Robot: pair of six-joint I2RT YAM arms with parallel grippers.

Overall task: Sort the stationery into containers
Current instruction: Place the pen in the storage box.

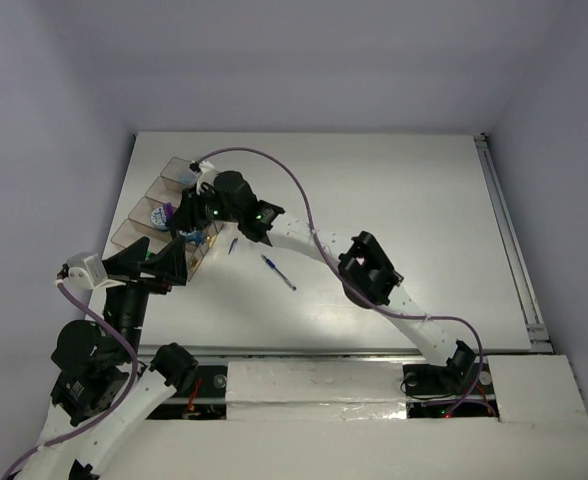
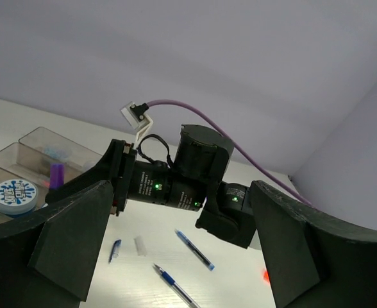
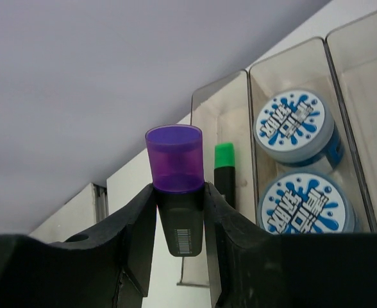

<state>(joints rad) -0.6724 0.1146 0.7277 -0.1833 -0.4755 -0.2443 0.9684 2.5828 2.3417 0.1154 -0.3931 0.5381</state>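
My right gripper should next move back and down and let go of the black marker in the green-capped marker's compartment [image 1: 194, 253] [image 3: 227, 173], because that is below the gripper toward my base.
My right gripper [image 3: 179, 200] is shut on a black marker with a purple cap [image 3: 174, 157], held above the smoky clear containers [image 3: 230, 106]. One compartment holds a green-capped marker [image 3: 224, 172]; the one beside it holds two blue-and-white tubs [image 3: 294, 125]. In the top view the right gripper [image 1: 188, 222] hangs over the containers [image 1: 137, 213] at the table's left. My left gripper [image 1: 160, 262] is open and empty just in front of them. Two blue pens [image 2: 193, 249] [image 2: 172, 285], a short blue piece [image 2: 115, 251] and a tiny white piece [image 2: 139, 245] lie on the table.
The right arm [image 1: 319, 250] stretches across the middle of the table above the loose pen [image 1: 279, 272]. A metal rail [image 1: 511, 245] runs along the table's right edge. Grey walls stand close on the left and at the back.
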